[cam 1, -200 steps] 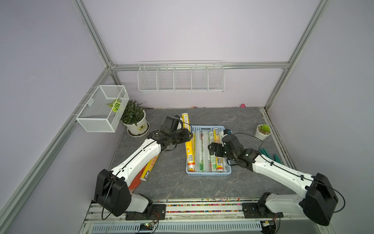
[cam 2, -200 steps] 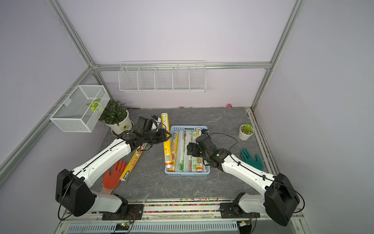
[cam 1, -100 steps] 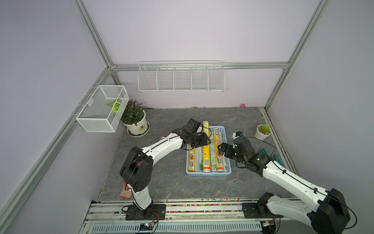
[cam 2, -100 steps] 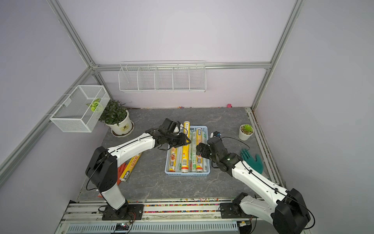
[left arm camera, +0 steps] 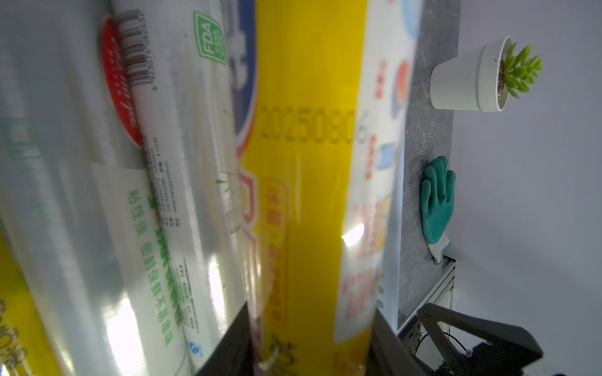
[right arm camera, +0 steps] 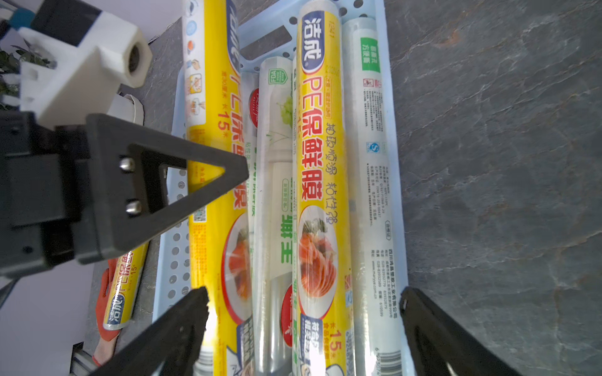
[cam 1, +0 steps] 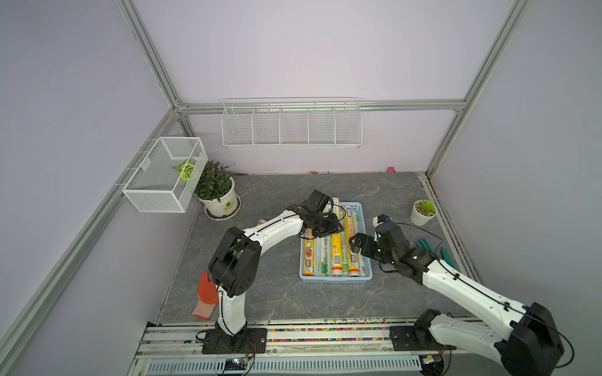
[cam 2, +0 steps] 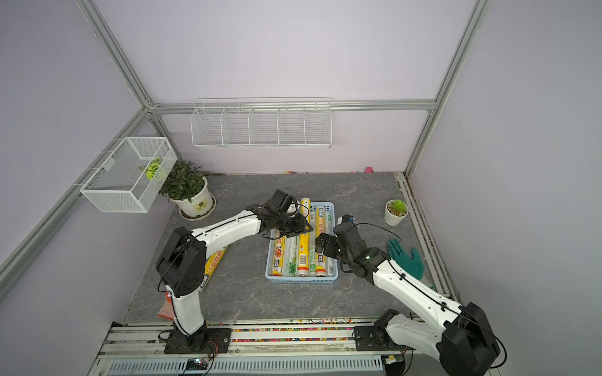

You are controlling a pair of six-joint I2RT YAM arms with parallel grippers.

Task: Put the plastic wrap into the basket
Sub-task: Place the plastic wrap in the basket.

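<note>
The far end of the yellow roll still hangs over the basket's far rim. I will next lower my left gripper into the basket (cam 1: 335, 280), onto the translucent white rolls, and let go of the yellow roll.
My left gripper (cam 1: 330, 228) is shut on a yellow roll of plastic wrap (cam 1: 337, 250), seen close up between its jaws in the left wrist view (left arm camera: 309, 195). This roll lies lengthwise over the light-blue basket (cam 1: 335, 280), its far end past the far rim. Under it, several rolls lie side by side in the basket, yellow (right arm camera: 321, 182) and translucent white (right arm camera: 371, 162). My right gripper (right arm camera: 303, 298) stands open and empty at the basket's right side (cam 1: 355, 245). One more yellow roll (cam 2: 213, 267) lies on the table left of the basket.
In both top views a potted plant (cam 1: 216, 192) stands back left and a small succulent pot (cam 1: 422, 211) back right. A green glove (cam 2: 405, 260) lies right of the basket, an orange glove (cam 1: 207, 293) front left. A white mesh box (cam 1: 163, 175) and wire rack (cam 1: 291, 127) hang on the walls.
My left gripper carried the yellow roll from the basket's left side to over its middle. My right gripper drew back from over the basket to its right edge.
</note>
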